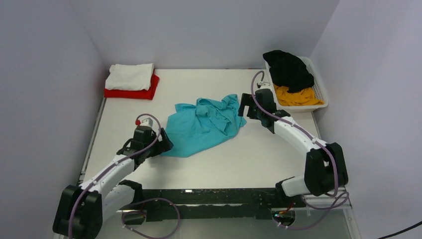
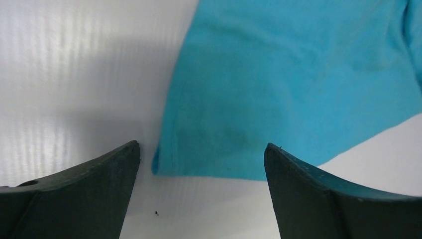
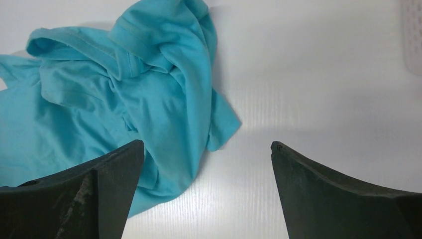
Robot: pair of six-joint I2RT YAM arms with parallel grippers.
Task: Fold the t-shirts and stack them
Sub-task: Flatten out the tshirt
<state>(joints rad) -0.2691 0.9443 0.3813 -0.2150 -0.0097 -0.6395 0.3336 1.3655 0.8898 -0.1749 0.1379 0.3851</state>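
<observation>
The left gripper will go down and ease to the right in the top view, because the teal t-shirt's near corner [image 1: 172, 151] [image 2: 206, 164] lies flat below its open fingers.
The teal t-shirt [image 1: 204, 124] lies crumpled on the white table, bunched at its far right end. My left gripper [image 1: 166, 144] is open and empty at its near left corner; the left wrist view shows that corner [image 2: 278, 89] lying flat just beyond the fingertips. My right gripper [image 1: 244, 108] is open and empty at the shirt's right edge; the bunched cloth [image 3: 139, 94] lies by the left finger. A folded white t-shirt [image 1: 130, 76] lies on a folded red t-shirt [image 1: 149, 92] at the far left. A black t-shirt [image 1: 288, 69] and a yellow-orange t-shirt [image 1: 297, 96] sit in the basket.
The white slatted plastic basket [image 1: 322, 94] stands at the far right against the wall; its corner shows in the right wrist view [image 3: 413, 35]. Grey walls enclose the table on three sides. A black rail [image 1: 214, 199] runs along the near edge between the arm bases.
</observation>
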